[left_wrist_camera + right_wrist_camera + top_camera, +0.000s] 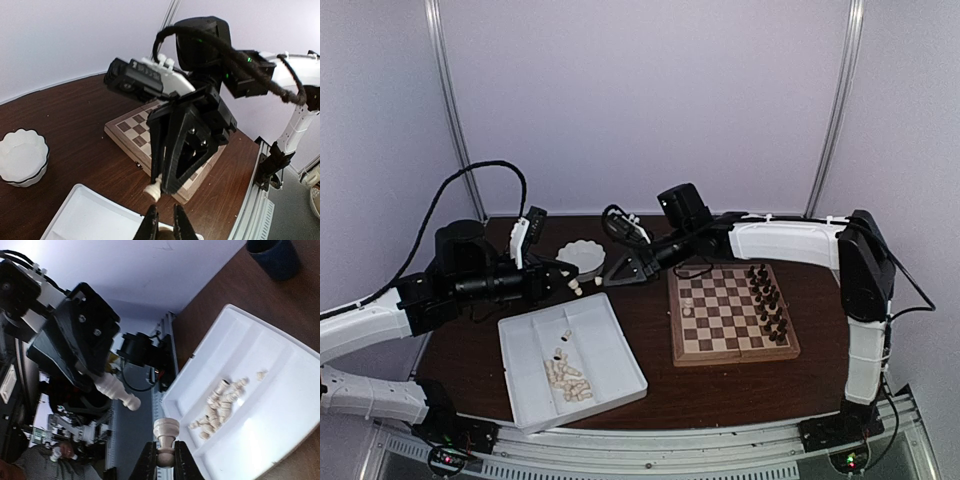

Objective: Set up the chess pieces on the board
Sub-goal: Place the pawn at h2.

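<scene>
My right gripper should next swing to the board's empty near-edge dark square [706, 345] below it, to its right in the top view, tip down and release the pawn.
Both grippers meet in the air above the far corner of the white tray [612, 350]. My right gripper [165, 460] is shut on a cream pawn [165, 436], its base pointing outward; the same pawn [153, 189] shows in the left wrist view. My left gripper [574, 287] is shut on another cream piece [116, 389], close beside the right gripper [607, 278]. The board [735, 357] lies to the right, with dark pieces [768, 300] lined along its right side. Loose cream pieces [567, 380] lie in the tray.
A white scalloped bowl [582, 255] stands behind the grippers. A dark blue cup [275, 255] shows on the table in the right wrist view. The tray [85, 215] sits left of the board [132, 131], near the table's front edge.
</scene>
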You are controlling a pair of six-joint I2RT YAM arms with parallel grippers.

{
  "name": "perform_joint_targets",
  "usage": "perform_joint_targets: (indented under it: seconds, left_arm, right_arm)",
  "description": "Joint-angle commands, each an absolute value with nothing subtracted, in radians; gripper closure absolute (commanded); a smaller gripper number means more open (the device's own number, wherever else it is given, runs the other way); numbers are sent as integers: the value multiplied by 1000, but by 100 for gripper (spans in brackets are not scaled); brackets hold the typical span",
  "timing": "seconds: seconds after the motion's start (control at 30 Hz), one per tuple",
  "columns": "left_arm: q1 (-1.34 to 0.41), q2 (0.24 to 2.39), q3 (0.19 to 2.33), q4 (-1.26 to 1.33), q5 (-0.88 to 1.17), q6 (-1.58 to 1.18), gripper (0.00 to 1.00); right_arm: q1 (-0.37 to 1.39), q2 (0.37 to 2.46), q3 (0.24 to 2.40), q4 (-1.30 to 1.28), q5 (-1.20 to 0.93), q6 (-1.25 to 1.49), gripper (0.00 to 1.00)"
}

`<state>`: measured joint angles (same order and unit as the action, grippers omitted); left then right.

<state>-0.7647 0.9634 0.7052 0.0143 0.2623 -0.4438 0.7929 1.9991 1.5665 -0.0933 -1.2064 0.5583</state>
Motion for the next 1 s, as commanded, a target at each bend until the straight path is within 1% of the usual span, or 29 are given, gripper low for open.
perform_joint_targets:
  seconds: [0.0,0.07,0.2,0.37,0.53,0.7,0.97]
  left_arm:
    - [-754,966,752,-79,207,-370,91]
    - [-754,976,774,-114,185,-347,91]
    - [-749,1010,812,-179,157,-294,91]
    - [-740,1033,811,-190,154,-261,91]
    - [-732,1029,795,-180,154,-262,91]
    - [-730,1015,780,-176,152,-267,91]
    - [-729,994,759,-174,140,-277,91]
  right_arm:
    - [772,1884,1655,-676,-942,-8,94]
    - [772,1838,1645,-795,-802,-179,94]
    - [772,1771,1595,-964,-541,-430,93]
    - [773,1718,1492,-1035,-328,-549,93]
    - [776,1736,1455,-1099,-235,-597,95]
    - [794,1753,1423,-1102,-146,-624,96]
    - [869,1800,1400,-1092,-76,-637,97]
